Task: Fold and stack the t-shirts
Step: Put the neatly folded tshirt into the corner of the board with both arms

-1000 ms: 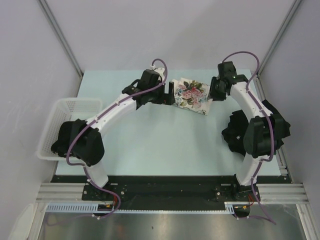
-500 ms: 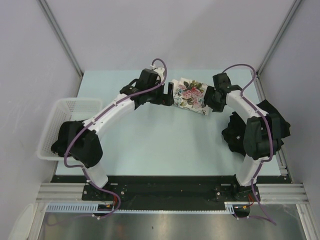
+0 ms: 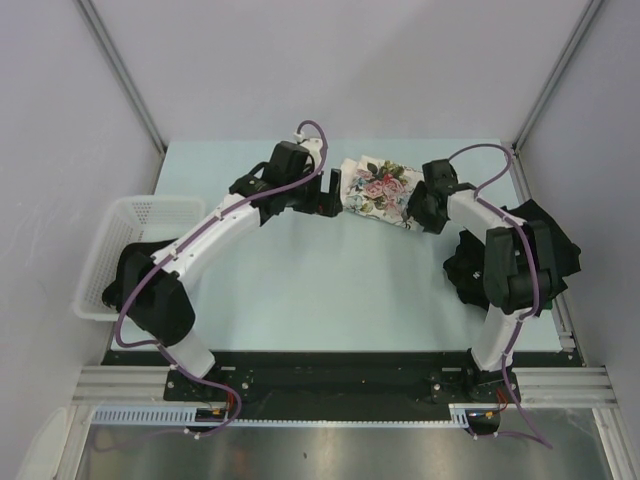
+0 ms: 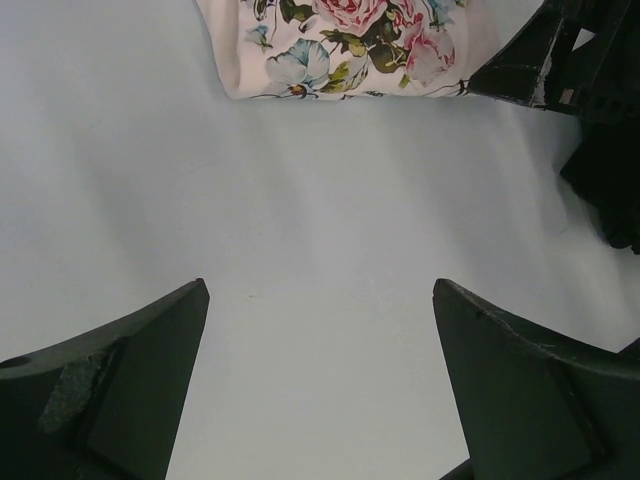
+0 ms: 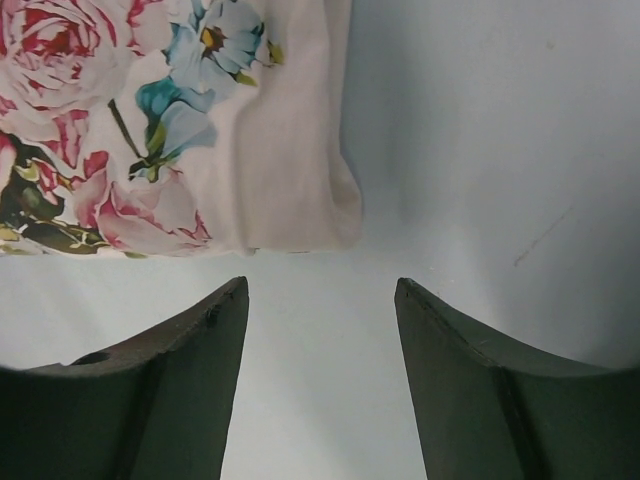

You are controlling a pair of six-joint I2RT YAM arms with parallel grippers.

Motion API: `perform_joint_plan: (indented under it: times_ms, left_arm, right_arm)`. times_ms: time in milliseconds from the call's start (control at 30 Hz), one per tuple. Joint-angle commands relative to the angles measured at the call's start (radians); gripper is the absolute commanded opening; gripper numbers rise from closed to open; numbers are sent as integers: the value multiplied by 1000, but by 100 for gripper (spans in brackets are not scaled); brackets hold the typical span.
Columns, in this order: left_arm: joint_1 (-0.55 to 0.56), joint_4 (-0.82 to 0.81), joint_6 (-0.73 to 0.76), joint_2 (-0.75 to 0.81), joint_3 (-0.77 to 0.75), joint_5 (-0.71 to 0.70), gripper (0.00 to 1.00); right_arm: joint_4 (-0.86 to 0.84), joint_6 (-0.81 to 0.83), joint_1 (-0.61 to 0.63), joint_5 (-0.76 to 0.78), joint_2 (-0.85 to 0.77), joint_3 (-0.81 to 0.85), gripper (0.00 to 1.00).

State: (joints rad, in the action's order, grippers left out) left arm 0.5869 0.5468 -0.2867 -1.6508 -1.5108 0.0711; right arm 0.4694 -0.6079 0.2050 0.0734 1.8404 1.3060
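Note:
The flower-print t-shirt's near corner by the black heap is next, so my right gripper should lower to it and then close there.
A folded cream-white t-shirt with a multicoloured flower print lies at the back middle of the table. It also shows in the left wrist view and the right wrist view. My left gripper is open and empty just left of it. My right gripper is open and empty at its right end, jaws apart from the cloth. A heap of black t-shirts lies at the right edge, partly hidden by the right arm.
A white plastic mesh basket stands at the table's left edge, partly behind the left arm. Grey walls close in the table on three sides. The right gripper's black body shows in the left wrist view.
My right gripper has come down at the shirt's right end and opened wider. My left gripper has shifted slightly left. The cream shirt stays in place.

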Motion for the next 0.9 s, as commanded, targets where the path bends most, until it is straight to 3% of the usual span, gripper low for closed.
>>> perform_joint_plan:
  times_ms: [0,700,867]
  left_arm:
    - [2,7,18,55,4,-13,100]
    - [2,59,23,74,14,-42,99]
    - [2,62,23,69,12,-48,100]
  right_arm:
    - [-66,-33,8,54,14,-17,65]
    - [-252,-59,19,57,112,-63,64]
    - [-268,-67,19,46,140,-62,60]
